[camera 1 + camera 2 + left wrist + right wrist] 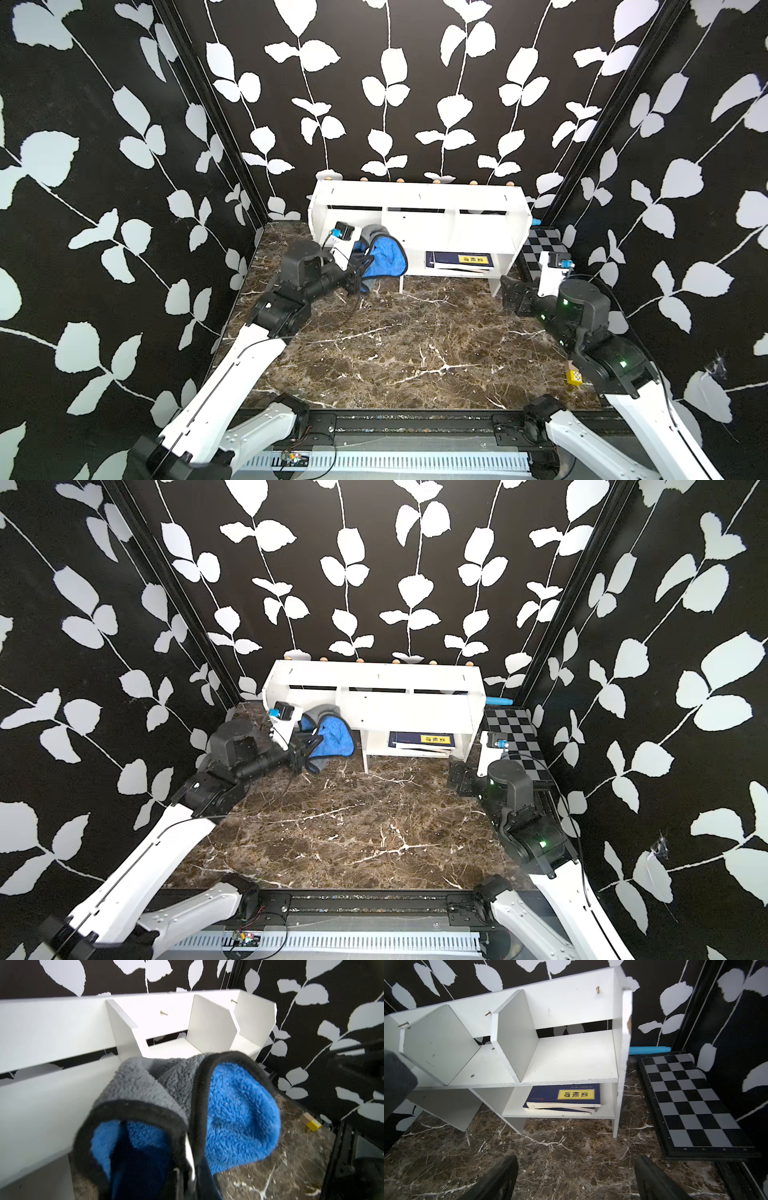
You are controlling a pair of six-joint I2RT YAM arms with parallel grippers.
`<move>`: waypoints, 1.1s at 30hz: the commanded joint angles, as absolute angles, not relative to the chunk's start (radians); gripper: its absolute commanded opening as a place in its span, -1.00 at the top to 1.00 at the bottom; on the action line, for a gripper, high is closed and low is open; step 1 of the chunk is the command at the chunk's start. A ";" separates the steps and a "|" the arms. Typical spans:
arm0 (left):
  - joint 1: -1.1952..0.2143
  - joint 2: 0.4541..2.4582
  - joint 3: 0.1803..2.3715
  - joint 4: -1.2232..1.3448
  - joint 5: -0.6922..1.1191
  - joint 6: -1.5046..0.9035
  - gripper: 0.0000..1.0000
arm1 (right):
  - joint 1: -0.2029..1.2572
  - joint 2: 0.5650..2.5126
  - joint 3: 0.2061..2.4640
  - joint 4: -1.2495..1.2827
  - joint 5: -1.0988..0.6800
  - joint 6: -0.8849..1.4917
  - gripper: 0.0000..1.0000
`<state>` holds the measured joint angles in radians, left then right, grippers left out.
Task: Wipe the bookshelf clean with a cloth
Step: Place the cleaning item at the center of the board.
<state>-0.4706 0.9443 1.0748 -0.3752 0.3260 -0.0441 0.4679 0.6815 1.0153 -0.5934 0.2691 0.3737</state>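
Note:
I should next move my left gripper back from the bookshelf [419,197] and down onto the open marble in front of it, and release the cloth there, as that part is empty.
The white bookshelf [419,197] [374,675] stands against the back wall in both top views. My left gripper [359,270] [305,748] [191,1167] is shut on the cloth [384,257] [332,733] [239,1109], a grey and blue towel with dark edging. The cloth hangs bunched against the shelf's left front, by its left leg. The left wrist view shows the shelf's board [52,1026] right behind it. My right gripper [513,293] [459,777] [576,1176] is open and holds nothing, high over the marble in front of the shelf's right end [571,1057].
Dark blue books [461,259] [564,1097] lie in the lower cubby. A black-and-grey checkered board [540,245] [691,1101] lies right of the shelf, with a blue tube [498,700] [648,1050] behind it. A small yellow cube [575,377] [313,1125] sits by the right arm. Patterned walls close three sides.

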 commanded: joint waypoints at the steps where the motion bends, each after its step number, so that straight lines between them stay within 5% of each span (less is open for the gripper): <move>1: -0.474 0.859 1.031 -0.591 0.302 0.037 1.00 | 0.473 0.661 1.016 -0.588 0.344 0.367 -0.81; 7: -0.485 0.804 0.813 -0.489 0.398 -0.076 1.00 | 0.474 0.733 0.973 -0.571 0.323 0.419 -0.79; 13: -0.544 0.923 0.829 -0.513 0.254 -0.080 1.00 | 0.473 0.747 0.920 -0.570 0.360 0.456 -0.81; 26: -0.581 1.070 0.604 -0.126 0.114 -0.494 1.00 | 0.421 0.746 0.745 -0.550 0.443 0.596 -1.00; 30: -0.586 1.175 0.542 -0.016 0.097 -0.525 0.23 | 0.366 0.743 0.712 -0.529 0.360 0.615 -1.00; 32: -0.586 1.184 0.541 -0.026 0.062 -0.503 -0.80 | 0.342 0.747 0.704 -0.540 0.327 0.628 -1.00; 33: -0.586 1.178 0.548 -0.041 0.044 -0.491 -0.95 | 0.335 0.745 0.699 -0.548 0.328 0.635 -1.00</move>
